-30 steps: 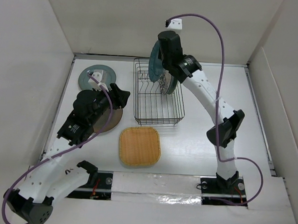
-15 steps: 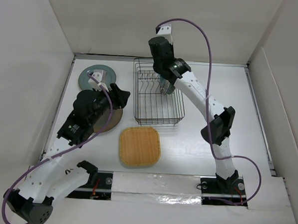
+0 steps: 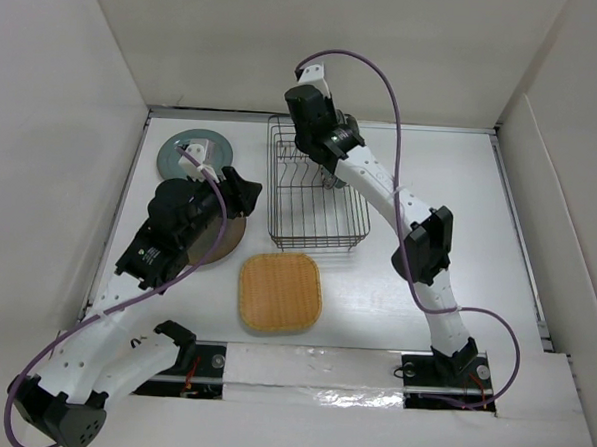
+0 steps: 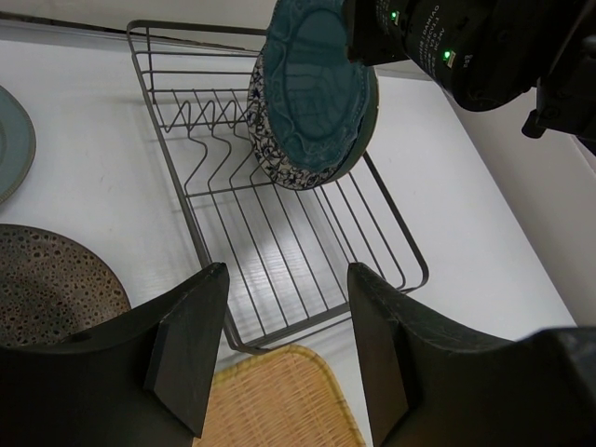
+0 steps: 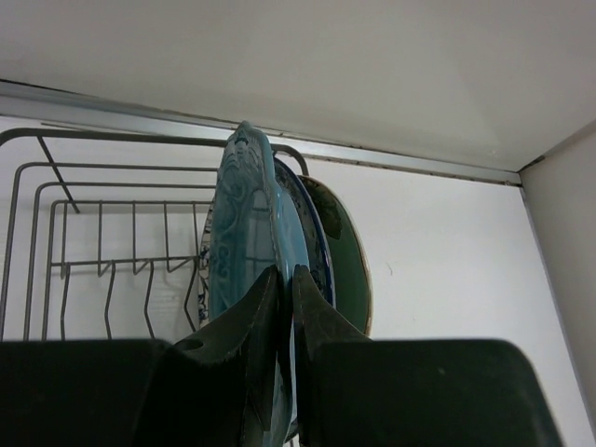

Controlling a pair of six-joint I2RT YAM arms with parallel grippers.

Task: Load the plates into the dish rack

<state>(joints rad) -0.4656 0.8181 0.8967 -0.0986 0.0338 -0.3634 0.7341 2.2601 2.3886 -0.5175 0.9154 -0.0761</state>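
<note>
The teal plate is still higher than the white floral plate, so my right gripper needs to go straight down beside that plate toward the rack's wires.
My right gripper (image 5: 287,279) is shut on the rim of the dark teal scalloped plate (image 5: 247,223), holding it upright at the far end of the black wire dish rack (image 4: 279,242). Beside it stand a white plate with blue floral rim (image 4: 279,163) and a greenish plate (image 5: 349,261). My left gripper (image 4: 284,317) is open and holds nothing, hovering just left of the rack. Below it lie the orange-tan square plate (image 3: 280,292) and the brown plate (image 3: 225,242). A grey-teal plate (image 3: 187,153) lies flat at the far left.
White walls close in the table at the back and on both sides. The right arm (image 3: 400,204) stretches diagonally over the rack's right edge. The rack's rows of tines (image 5: 93,270) to the left of the plates hold nothing.
The right arm has swung left and down, bringing the teal plate from above the rack's back edge in beside the floral plate. The left arm has stayed still.
</note>
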